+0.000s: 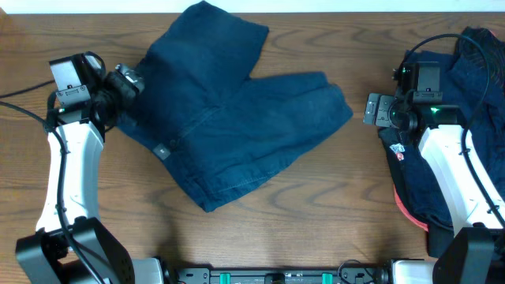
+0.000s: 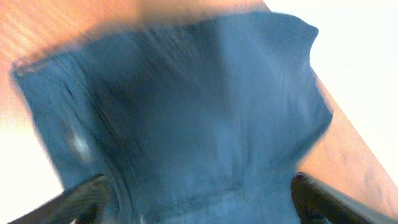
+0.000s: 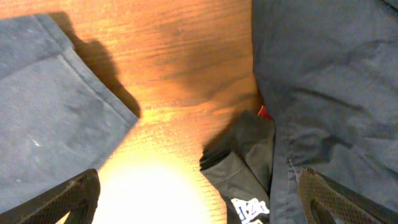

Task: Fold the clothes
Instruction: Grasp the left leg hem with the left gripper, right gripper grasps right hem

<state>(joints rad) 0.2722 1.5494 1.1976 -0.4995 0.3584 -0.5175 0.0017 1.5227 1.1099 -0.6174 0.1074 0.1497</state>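
The hem's near corner point(image 1: 347, 115) point(image 3: 131, 119) juts out clear over bare wood, so my right gripper goes down and to the left in the overhead view onto it next.
The navy shorts point(image 1: 237, 118) lie spread flat mid-table, waistband at the left, two wide legs pointing to the back and to the right. My left gripper point(image 1: 130, 79) is open just left of the waistband edge; its wrist view is blurred and filled by the shorts point(image 2: 186, 106). My right gripper point(image 1: 375, 110) is open and empty, a little right of the right leg's hem point(image 3: 56, 118), above bare wood. A heap of other dark clothes point(image 1: 473, 87) lies at the far right under the right arm, and it shows in the right wrist view point(image 3: 329, 81).
In the heap, a black garment with a white-and-blue printed logo point(image 3: 249, 208) and a red edge point(image 1: 406, 209) sits next to the right gripper. The wooden table point(image 1: 316, 205) ends under the shorts' back leg, which reaches a little past the back edge.
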